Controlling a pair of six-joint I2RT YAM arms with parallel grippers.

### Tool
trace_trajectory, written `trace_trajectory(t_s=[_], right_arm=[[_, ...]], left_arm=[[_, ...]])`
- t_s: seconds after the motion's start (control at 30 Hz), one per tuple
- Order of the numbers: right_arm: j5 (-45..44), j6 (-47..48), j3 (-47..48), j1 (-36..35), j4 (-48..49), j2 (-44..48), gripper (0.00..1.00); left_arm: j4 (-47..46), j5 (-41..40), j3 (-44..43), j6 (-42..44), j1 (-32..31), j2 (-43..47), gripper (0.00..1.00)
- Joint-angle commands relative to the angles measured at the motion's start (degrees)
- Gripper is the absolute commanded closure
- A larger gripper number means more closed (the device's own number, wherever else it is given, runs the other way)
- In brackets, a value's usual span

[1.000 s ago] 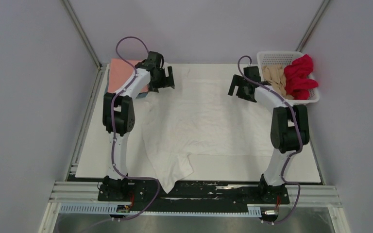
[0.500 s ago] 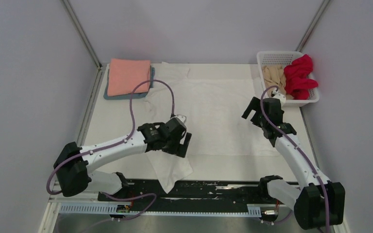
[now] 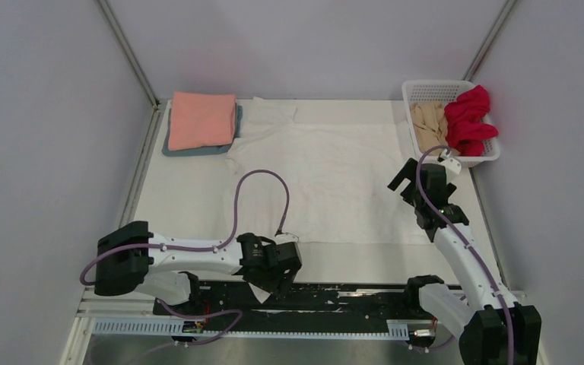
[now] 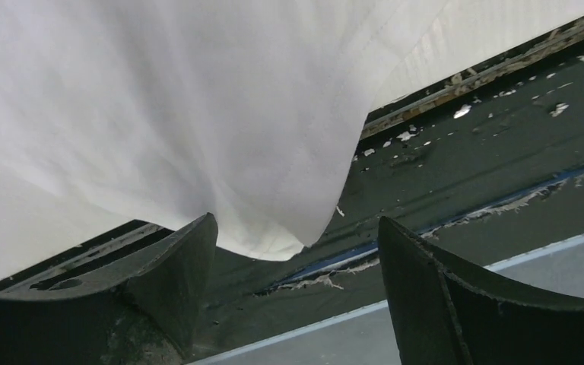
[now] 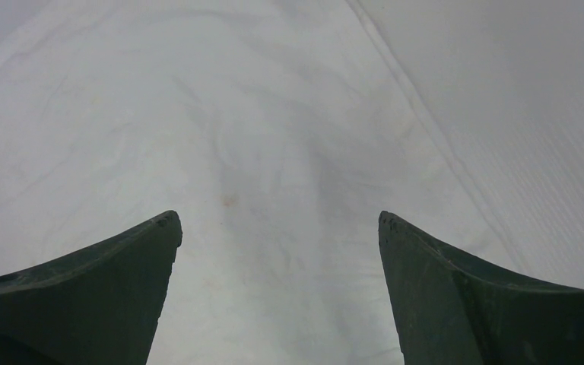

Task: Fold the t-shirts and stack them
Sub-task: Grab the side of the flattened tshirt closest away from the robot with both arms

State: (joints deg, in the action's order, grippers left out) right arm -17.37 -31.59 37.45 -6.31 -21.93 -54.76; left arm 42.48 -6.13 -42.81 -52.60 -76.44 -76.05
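Note:
Flat cloth is under the fingers of my right gripper, so the gripper should next move back and down to the shirt's free near corner.
A white t-shirt [image 3: 327, 179] lies spread flat across the table, one corner hanging over the near edge. My left gripper [image 3: 278, 272] is open and empty at that corner. In the left wrist view the white cloth [image 4: 160, 114] hangs with its tip between my open fingers [image 4: 175, 266]. My right gripper [image 3: 400, 176] is open and empty over the shirt's right edge; its wrist view shows the white cloth [image 5: 274, 152] below. A folded salmon pink tee [image 3: 201, 118] lies on a folded grey-blue tee [image 3: 198, 150] at the back left. A red tee [image 3: 471, 122] and a beige tee [image 3: 428, 125] lie crumpled in the basket.
The white lattice basket [image 3: 430, 90] stands at the back right corner. The black base rail with chipped paint [image 4: 487, 152] runs along the near table edge under the left gripper. Grey walls and metal frame posts enclose the table.
My left arm has swung from the back left by the folded stack down to the shirt corner at the near edge. My right arm has pulled back from the back right to the shirt's right edge.

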Motion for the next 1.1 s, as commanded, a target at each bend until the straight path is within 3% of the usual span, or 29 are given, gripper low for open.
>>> trace_trajectory(t_s=[0.0, 0.2, 0.37, 0.4, 0.47, 0.57, 0.73, 1.07], right_arm=[[-1.37, -2.47, -1.49, 1.08, 1.59, 2.38, 0.00], [-0.40, -5.31, -4.18, 3.47, -2.08, 5.37, 0.00], [2.37, -9.60, -7.36, 7.86, -5.92, 9.73, 0.00], [3.24, -9.82, -7.73, 8.57, -7.11, 10.80, 0.00], [3.75, -10.45, -8.28, 9.45, -10.96, 12.84, 0.00], [2.38, -15.46, -9.18, 10.22, -18.02, 16.26, 0.00], [2.69, -23.24, -12.73, 10.35, -19.88, 20.87, 0.00], [1.18, -24.47, -17.26, 10.39, -14.69, 13.28, 0.02]], left_arm=[[0.30, -1.60, -0.60, -6.91, -1.76, -4.24, 0.17], [5.01, -9.95, -4.44, -11.23, -1.78, -9.36, 0.35], [8.84, -13.73, -4.12, -14.34, -1.77, -8.16, 0.78], [9.22, -14.13, -3.58, -14.56, -1.77, -7.45, 0.91], [9.27, -14.95, -2.96, -13.93, -1.78, -5.40, 1.00], [8.99, -16.47, -2.75, -11.78, -1.73, -3.24, 1.00], [8.59, -17.80, -4.60, -6.13, -1.26, -2.99, 1.00], [6.20, -15.84, -5.44, 3.40, 2.77, -0.13, 1.00]])
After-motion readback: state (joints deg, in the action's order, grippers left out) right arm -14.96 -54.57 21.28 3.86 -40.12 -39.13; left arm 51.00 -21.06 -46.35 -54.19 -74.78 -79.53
